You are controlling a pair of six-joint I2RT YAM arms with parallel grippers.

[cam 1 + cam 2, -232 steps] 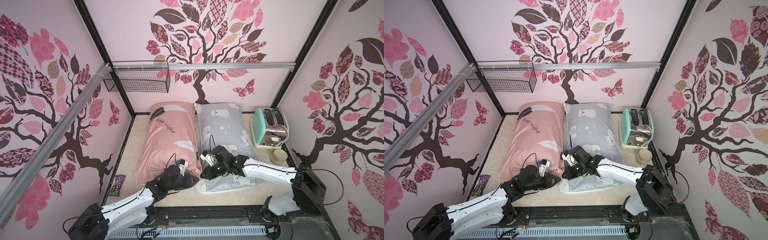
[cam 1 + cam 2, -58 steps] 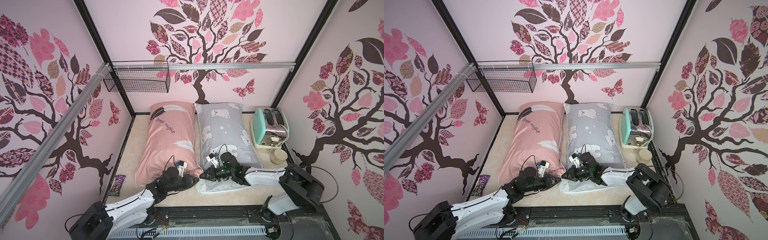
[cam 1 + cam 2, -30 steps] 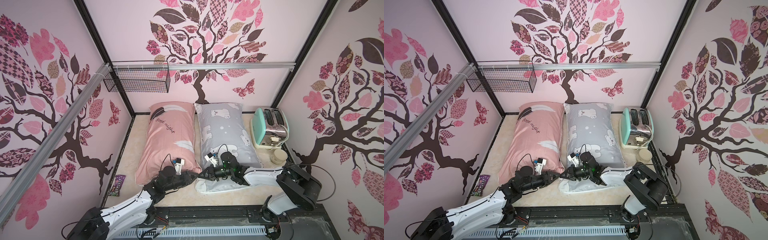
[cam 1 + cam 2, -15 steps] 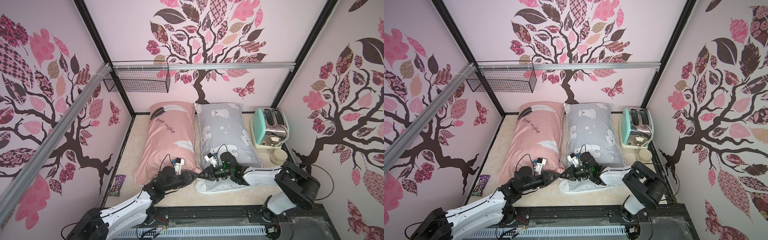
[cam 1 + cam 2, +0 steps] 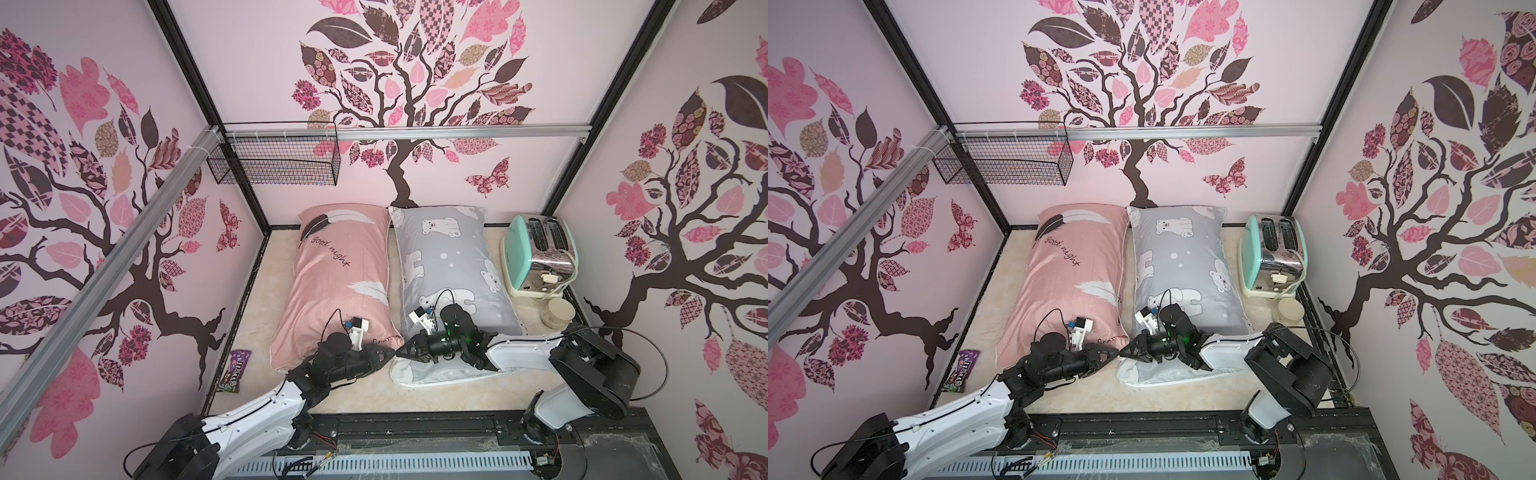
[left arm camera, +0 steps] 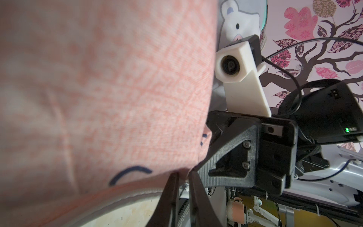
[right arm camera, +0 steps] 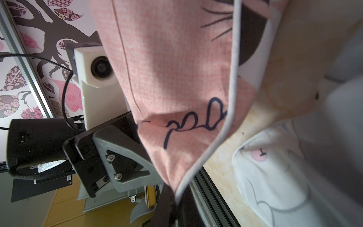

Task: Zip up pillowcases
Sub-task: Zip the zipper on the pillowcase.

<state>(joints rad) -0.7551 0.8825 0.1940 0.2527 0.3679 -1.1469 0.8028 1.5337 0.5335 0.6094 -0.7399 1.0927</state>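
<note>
The left gripper is close beside the pink pillowcase's corner at its zip pull. My right gripper needs to move outward next over the grey pillowcase's middle (image 5: 453, 297) before it lets go of the pink pillowcase's corner.
The pink pillowcase (image 5: 340, 282) and the grey polar-bear pillowcase (image 5: 449, 266) lie side by side on the beige floor in both top views. Both grippers meet at the pink one's near right corner. My right gripper (image 7: 174, 198) is shut on that corner's tip with its white piping (image 7: 231, 98). My left gripper (image 6: 183, 182) faces it, fingers drawn close around a small silvery zip pull under the pink edge. From above, the left gripper (image 5: 390, 354) and right gripper (image 5: 400, 354) nearly touch. The grey pillowcase's near end (image 5: 440, 374) sags open-looking beneath the right arm.
A mint toaster (image 5: 540, 253) and a cream jar (image 5: 557, 312) stand at the right wall. A purple candy packet (image 5: 235, 370) lies at the left wall. A wire basket (image 5: 274, 160) hangs at the back left. A black rail (image 5: 415, 428) runs along the front edge.
Over the last second my left gripper's jaws have barely changed at the pink corner. The right gripper stays clamped there; several seconds ago it stood farther back over the grey pillowcase.
</note>
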